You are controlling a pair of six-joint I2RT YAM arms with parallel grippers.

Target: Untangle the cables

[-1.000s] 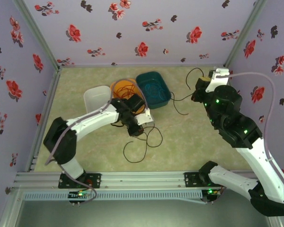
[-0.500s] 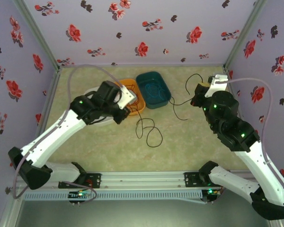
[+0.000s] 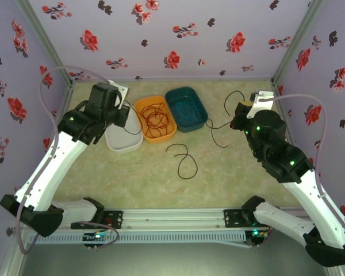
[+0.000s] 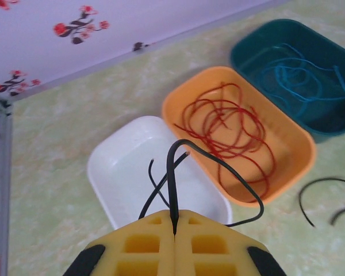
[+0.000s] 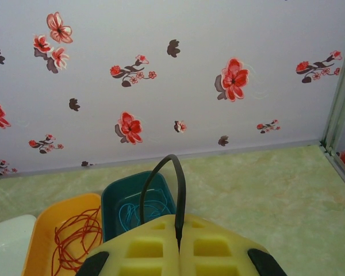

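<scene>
My left gripper will next go down into the white bin (image 3: 122,141) (image 4: 118,167) and let go of the black cable there, because the cable's loop already hangs over that bin.
My left gripper (image 4: 174,223) is shut on a black cable (image 4: 172,172) above the white bin (image 4: 118,167); from the jaws the cable loops over the bin and trails past the orange bin's corner. From above, my left gripper (image 3: 125,114) sits at the white bin's (image 3: 122,141) back edge. Loose black cable (image 3: 183,157) lies looped mid-table. My right gripper (image 5: 179,229) is shut on a black cable (image 5: 181,184) arching up from its jaws; it hovers at the back right (image 3: 237,119). A red cable (image 4: 230,129) is coiled in the orange bin (image 3: 171,131), a blue cable (image 4: 299,80) in the teal bin (image 3: 198,123).
The three bins stand side by side at the back, left of centre. Floral walls close in the back and both sides. More black cable (image 3: 217,127) trails on the table between the teal bin and the right arm. Metal rails run along the near edge (image 3: 172,217).
My left arm swung from the table's middle to the back left, over the white bin, carrying the black cable; the loops on the table shifted and thinned. My right arm barely moved.
</scene>
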